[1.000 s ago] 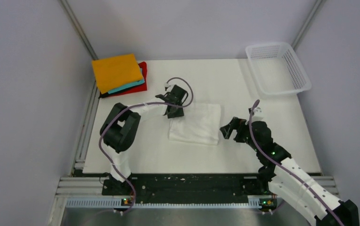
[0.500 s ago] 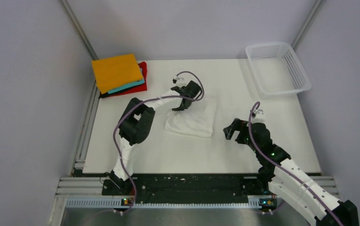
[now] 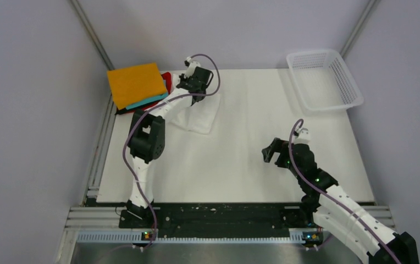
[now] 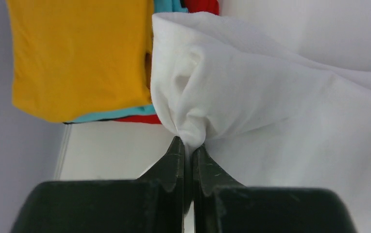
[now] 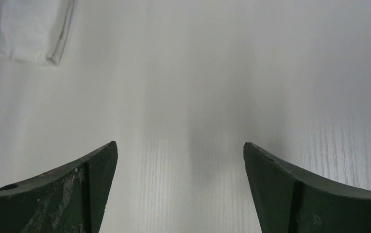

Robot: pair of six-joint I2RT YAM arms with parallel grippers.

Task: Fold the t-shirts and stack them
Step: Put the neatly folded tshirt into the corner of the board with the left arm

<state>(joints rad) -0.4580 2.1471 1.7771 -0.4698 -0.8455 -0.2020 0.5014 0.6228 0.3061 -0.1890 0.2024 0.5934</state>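
Observation:
The left gripper should next lift the folded white tee over the stack and then lower it onto the orange tee (image 3: 136,85) (image 4: 82,56), whose top lies uncovered.
My left gripper (image 3: 190,91) is shut on a pinched edge of the folded white tee (image 3: 201,114) and holds it at the back left, beside the stack. In the left wrist view the gripper (image 4: 189,146) pinches the white tee (image 4: 271,102) just right of the stack. The stack has an orange tee (image 3: 136,83) on top, a teal tee (image 3: 154,101) under it and a red tee (image 3: 167,77) at the bottom; they also show in the left wrist view: orange tee (image 4: 76,53), teal tee (image 4: 110,114), red tee (image 4: 140,119). My right gripper (image 3: 270,150) is open and empty over bare table; in its wrist view the gripper (image 5: 179,150) sees a corner of the white tee (image 5: 25,26).
A white mesh basket (image 3: 323,80) stands at the back right corner. The white table (image 3: 252,176) is bounded by grey walls on the left, back and right. The left arm stretches far across the left side of the table.
My left gripper has dragged the white tee from the table's middle to the back left, up against the stack. The right gripper has hardly moved.

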